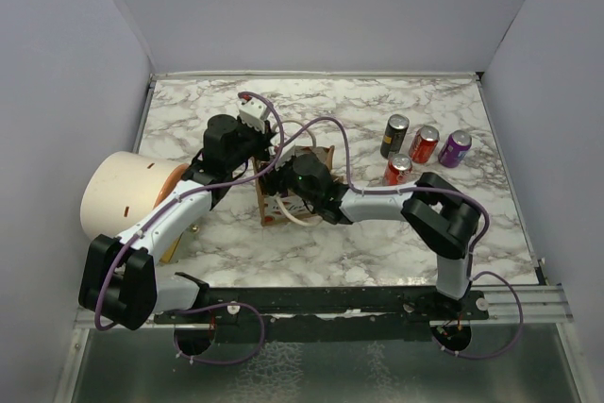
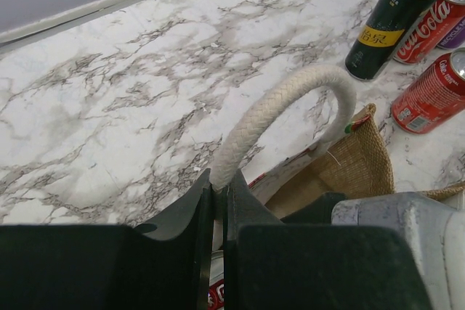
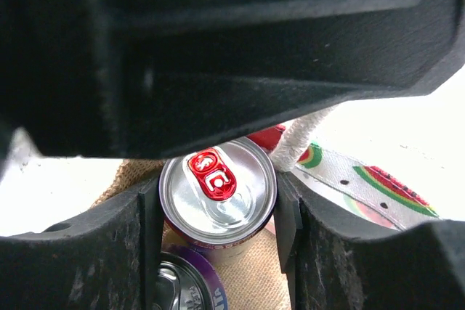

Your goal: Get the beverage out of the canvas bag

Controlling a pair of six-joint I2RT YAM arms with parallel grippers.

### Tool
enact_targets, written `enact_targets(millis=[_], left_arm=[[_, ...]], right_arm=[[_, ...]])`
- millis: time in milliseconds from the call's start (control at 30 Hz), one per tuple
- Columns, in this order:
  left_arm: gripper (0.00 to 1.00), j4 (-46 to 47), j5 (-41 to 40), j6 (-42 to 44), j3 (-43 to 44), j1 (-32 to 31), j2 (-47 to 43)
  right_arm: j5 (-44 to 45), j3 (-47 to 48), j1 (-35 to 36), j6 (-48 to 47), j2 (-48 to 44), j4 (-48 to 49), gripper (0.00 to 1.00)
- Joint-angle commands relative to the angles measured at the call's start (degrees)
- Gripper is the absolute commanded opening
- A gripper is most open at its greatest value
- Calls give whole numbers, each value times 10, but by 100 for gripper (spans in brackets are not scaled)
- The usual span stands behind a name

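Note:
Next I will move my right gripper up from the bag (image 1: 261, 200), across and down to bare tabletop that lies to its right in the top view, to release the can.
The canvas bag (image 1: 261, 200) stands mid-table, brown with a white printed band (image 3: 363, 186). My left gripper (image 2: 218, 186) is shut on its white rope handle (image 2: 276, 107) and holds it up; in the top view the left gripper (image 1: 267, 156) is at the bag's far left edge. My right gripper (image 3: 218, 208) reaches into the bag, pads against both sides of a silver-topped can with a red tab (image 3: 218, 190). A purple-rimmed can (image 3: 185, 284) lies beside it in the bag. In the top view the right gripper (image 1: 288, 191) is over the bag's mouth, fingertips hidden.
Several cans stand to the right of the bag: a dark one (image 1: 394, 135), two red ones (image 1: 424, 143) (image 1: 398, 169) and a purple one (image 1: 455, 148). A large cream cylinder (image 1: 123, 195) lies at the left edge. Grey walls enclose the table.

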Motion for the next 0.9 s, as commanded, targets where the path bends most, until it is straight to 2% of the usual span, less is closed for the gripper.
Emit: enact_targets(millis=[0, 67, 100, 133, 167, 400, 600, 867], left_arm=[[0, 45, 6, -6, 21, -12, -19], [0, 43, -3, -5, 20, -11, -21], [0, 42, -6, -4, 20, -11, -21], [0, 41, -9, -2, 20, -11, -23], [0, 40, -12, -1, 20, -11, -24], [0, 30, -31, 15, 22, -8, -31], [1, 25, -35, 21, 23, -7, -32], [1, 24, -42, 26, 22, -7, -33]], right_arm=[[-39, -22, 10, -40, -30, -8, 36], [-29, -20, 11, -40, -51, -26, 27], [-22, -18, 11, -39, -61, -36, 20], [-16, -18, 11, -39, -71, -44, 7], [-6, -19, 11, -38, -82, -51, 3], [44, -54, 10, -17, -166, -68, 7], [94, -56, 10, -1, -213, -115, 2], [152, -34, 10, -5, -314, -179, 2]])
